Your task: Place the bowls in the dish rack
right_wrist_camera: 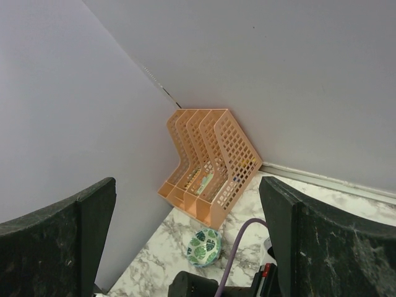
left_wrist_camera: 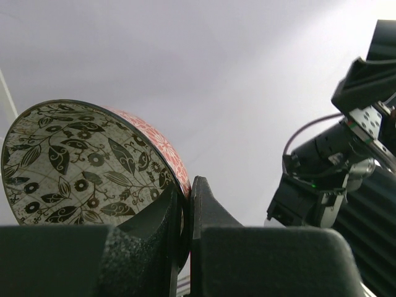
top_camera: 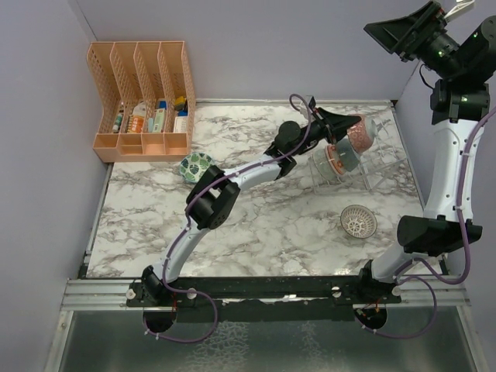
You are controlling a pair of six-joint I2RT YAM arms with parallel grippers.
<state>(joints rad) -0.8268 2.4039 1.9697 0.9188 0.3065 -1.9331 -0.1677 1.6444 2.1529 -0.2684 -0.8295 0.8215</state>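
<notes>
The open rack space beside the blue-grey bowl (top_camera: 342, 159) is below, so my left gripper should lower the red-orange bowl there on edge and release its rim.
My left gripper (top_camera: 346, 124) is shut on the rim of a red-orange bowl (top_camera: 361, 134) and holds it on edge just above the far end of the white wire dish rack (top_camera: 372, 167). The left wrist view shows that bowl (left_wrist_camera: 80, 164) with black leaves on its pale inside, its rim pinched in the gripper (left_wrist_camera: 187, 201). A blue-grey bowl (top_camera: 342, 159) stands on edge in the rack. A pink-white lattice bowl (top_camera: 358, 221) and a green-leaf bowl (top_camera: 197, 166) (right_wrist_camera: 204, 246) sit on the table. My right gripper (top_camera: 407, 31) (right_wrist_camera: 187, 204) is raised high, open and empty.
An orange four-slot file organizer (top_camera: 143, 101) (right_wrist_camera: 210, 161) with small items stands in the back left corner against the wall. The marble table (top_camera: 256, 232) is walled at the left, back and right. The right arm's column (top_camera: 446, 178) rises beside the rack.
</notes>
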